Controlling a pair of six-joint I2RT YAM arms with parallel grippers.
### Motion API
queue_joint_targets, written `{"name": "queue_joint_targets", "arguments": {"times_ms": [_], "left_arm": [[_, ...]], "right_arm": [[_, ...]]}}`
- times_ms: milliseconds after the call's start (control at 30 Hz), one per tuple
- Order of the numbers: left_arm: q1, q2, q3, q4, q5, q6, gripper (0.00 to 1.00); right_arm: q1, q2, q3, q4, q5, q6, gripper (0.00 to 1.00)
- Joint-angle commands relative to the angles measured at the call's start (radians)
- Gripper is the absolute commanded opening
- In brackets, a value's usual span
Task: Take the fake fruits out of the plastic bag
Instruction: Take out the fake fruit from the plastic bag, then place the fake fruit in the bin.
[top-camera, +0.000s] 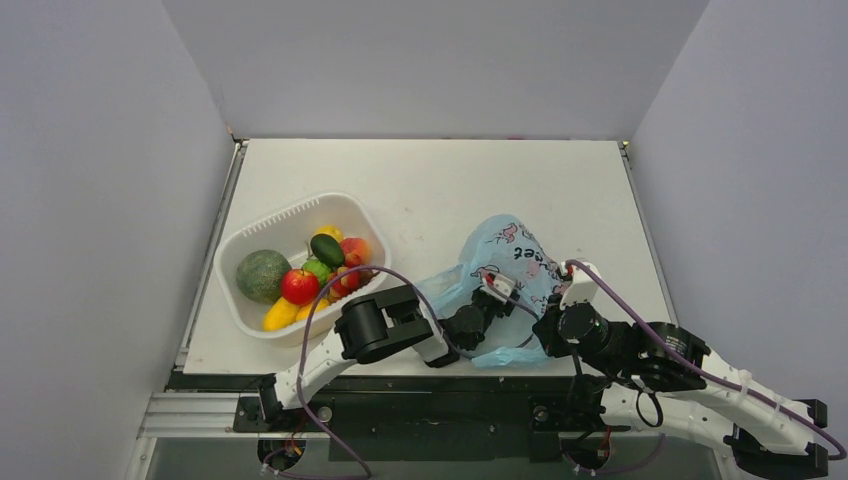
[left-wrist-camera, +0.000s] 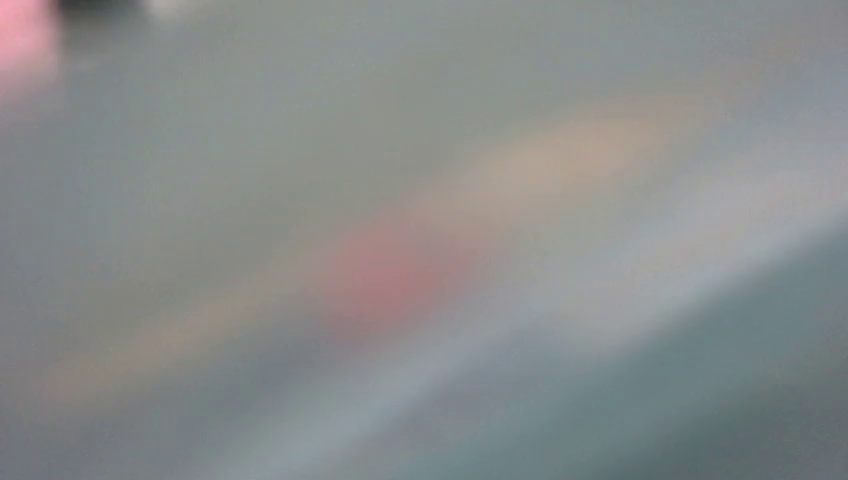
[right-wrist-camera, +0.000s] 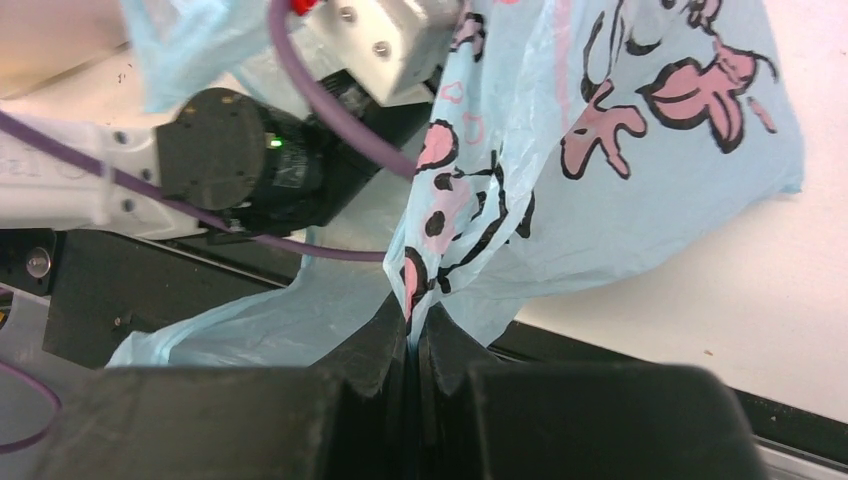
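My left gripper should next leave the bag's opening, cross the tub's rim and release over the red berry cluster (top-camera: 345, 283), where other fruits lie.
The light-blue plastic bag (top-camera: 520, 250) with pink prints lies crumpled at the table's near middle. My right gripper (top-camera: 548, 335) is shut on a fold of the bag's edge (right-wrist-camera: 412, 335) and holds it up. My left gripper (top-camera: 500, 285) reaches into the bag's mouth, its fingers hidden by the film. The left wrist view is a blur of grey-blue with a reddish patch (left-wrist-camera: 375, 275) that I cannot identify. A red apple (top-camera: 299, 286), a dark green oblong fruit (top-camera: 326, 249) and a red berry cluster (top-camera: 345, 283) lie in the white tub (top-camera: 290, 212).
The tub at the left also holds a large green melon (top-camera: 262, 275), a yellow piece (top-camera: 281, 314), a lime-green piece (top-camera: 317, 269) and a peach-coloured one (top-camera: 354, 250). The left arm's black wrist and purple cable (right-wrist-camera: 250, 160) sit close beside the bag. White walls enclose the table.
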Motion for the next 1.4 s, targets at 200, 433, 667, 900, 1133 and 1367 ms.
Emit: {"name": "queue_joint_targets", "arguments": {"times_ms": [200,433,667,900,1133,1367], "left_arm": [[0.004,-0.471,-0.334,-0.227,0.349,-0.414,0.06],[0.046,-0.696,-0.342,-0.597,0.802,-0.663,0.03],[0.065,-0.839,-0.402,-0.758,0.984,-0.753,0.01],[0.065,-1.038,-0.409,-0.978,1.030,-0.713,0.00],[0.087,-1.301,-0.348,-1.333,0.867,-0.567,0.00],[0.119,-1.521,-0.328,-1.569,0.654,-0.487,0.00]], "right_arm": [[0.000,-0.028,0.007,0.025,0.070,-0.006,0.00],[0.000,-0.019,-0.002,0.052,0.164,0.016,0.00],[-0.001,0.000,0.005,0.055,0.288,0.073,0.00],[-0.004,0.056,-0.001,0.053,0.323,0.065,0.00],[-0.015,0.069,-0.028,0.049,0.333,0.102,0.00],[-0.043,0.031,-0.035,0.018,0.367,0.142,0.00]]}}
